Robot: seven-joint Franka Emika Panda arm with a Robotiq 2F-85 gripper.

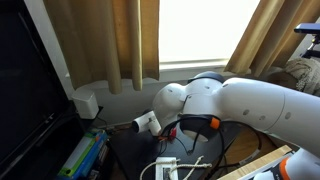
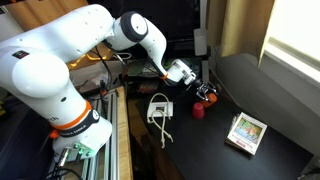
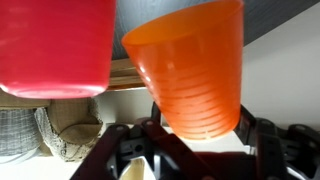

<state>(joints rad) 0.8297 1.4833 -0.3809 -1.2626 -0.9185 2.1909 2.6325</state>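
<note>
The gripper lowers the orange cup (image 2: 211, 98) toward the dark table beside the standing red cup next and releases it, since it sits at an angle between my fingers.
In the wrist view an orange ribbed plastic cup (image 3: 192, 70) fills the middle, its narrow end between my gripper's (image 3: 200, 140) two black fingers, which press on its sides. A red cup (image 3: 55, 45) is close beside it on the left. In an exterior view my gripper (image 2: 207, 94) is low over the dark table (image 2: 230, 150), with the orange cup (image 2: 211, 98) in it and the red cup (image 2: 198, 111) right next to it. In an exterior view the arm hides most of the gripper (image 1: 190, 128).
A flat white object with a pale rope on it lies near the cups and shows in both exterior views (image 1: 170, 166). A small stack of books (image 2: 246, 131) lies further along the table. Brown curtains (image 1: 110, 40) and a window stand behind. A wicker basket (image 3: 65, 135) shows in the wrist view.
</note>
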